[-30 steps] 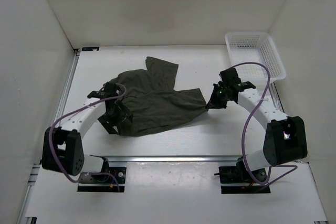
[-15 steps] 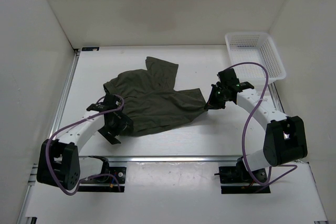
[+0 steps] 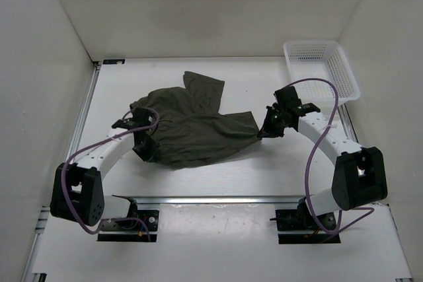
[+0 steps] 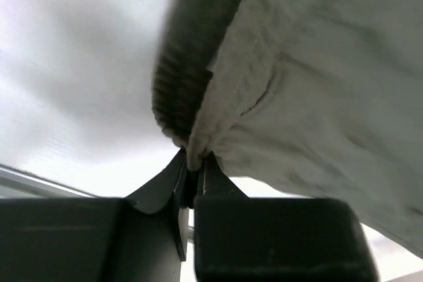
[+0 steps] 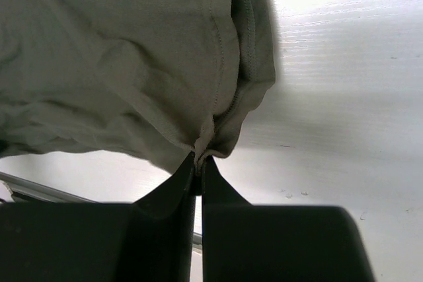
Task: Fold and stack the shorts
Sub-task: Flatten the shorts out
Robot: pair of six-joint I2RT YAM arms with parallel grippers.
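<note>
My left gripper will next lift the waistband high, then carry it away from my base and down toward the table's far part (image 3: 151, 82).
The dark olive-green shorts (image 3: 192, 127) lie crumpled in the middle of the white table. My left gripper (image 3: 147, 144) sits at their near left edge, shut on a pinch of the ribbed waistband (image 4: 192, 77); the fabric is nipped at my left gripper (image 4: 195, 166). My right gripper (image 3: 264, 131) holds the right corner of the shorts. In the right wrist view the hemmed corner (image 5: 225, 90) is pinched in my right gripper (image 5: 199, 158), jaws pressed together on it.
A white plastic basket (image 3: 321, 67) stands at the back right of the table. White walls close in the table on the left, back and right. The arm bases and a metal rail (image 3: 218, 199) run along the near edge.
My left gripper shut on the waistband. The right gripper kept its hold and barely moved.
</note>
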